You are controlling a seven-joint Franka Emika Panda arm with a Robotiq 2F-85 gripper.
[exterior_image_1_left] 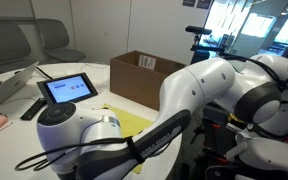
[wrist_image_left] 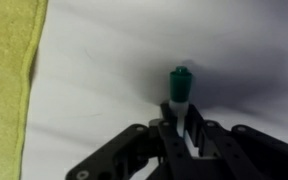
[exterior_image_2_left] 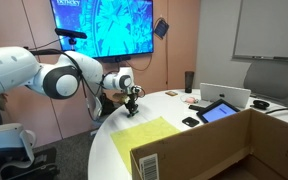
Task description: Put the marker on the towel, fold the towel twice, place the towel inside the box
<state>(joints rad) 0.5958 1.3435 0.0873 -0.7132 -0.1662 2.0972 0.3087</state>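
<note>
Next, my gripper lifts, crosses left in the wrist view to the yellow towel, over its middle [exterior_image_2_left: 147, 132], lowers the marker and releases it.
In the wrist view the marker [wrist_image_left: 181, 85], a slim stick with a green cap, stands between my gripper's [wrist_image_left: 181, 125] two black fingers, which press on its pale lower part over the white table. The yellow towel [wrist_image_left: 9, 80] lies flat to the left of it, apart from the marker. In an exterior view my gripper [exterior_image_2_left: 133, 107] points down at the table's far edge, just beyond the towel [exterior_image_2_left: 149, 138]. The brown cardboard box [exterior_image_2_left: 224, 150] stands open in the foreground. In an exterior view the arm hides the gripper, and the towel [exterior_image_1_left: 129, 122] lies in front of the box [exterior_image_1_left: 144, 75].
A tablet [exterior_image_1_left: 68, 88] stands propped on the round white table, with a black remote-like bar [exterior_image_1_left: 32, 108] beside it. A white laptop [exterior_image_2_left: 224, 95] and a dark cup [exterior_image_2_left: 189, 80] sit at the table's back. The table edge runs close to the gripper.
</note>
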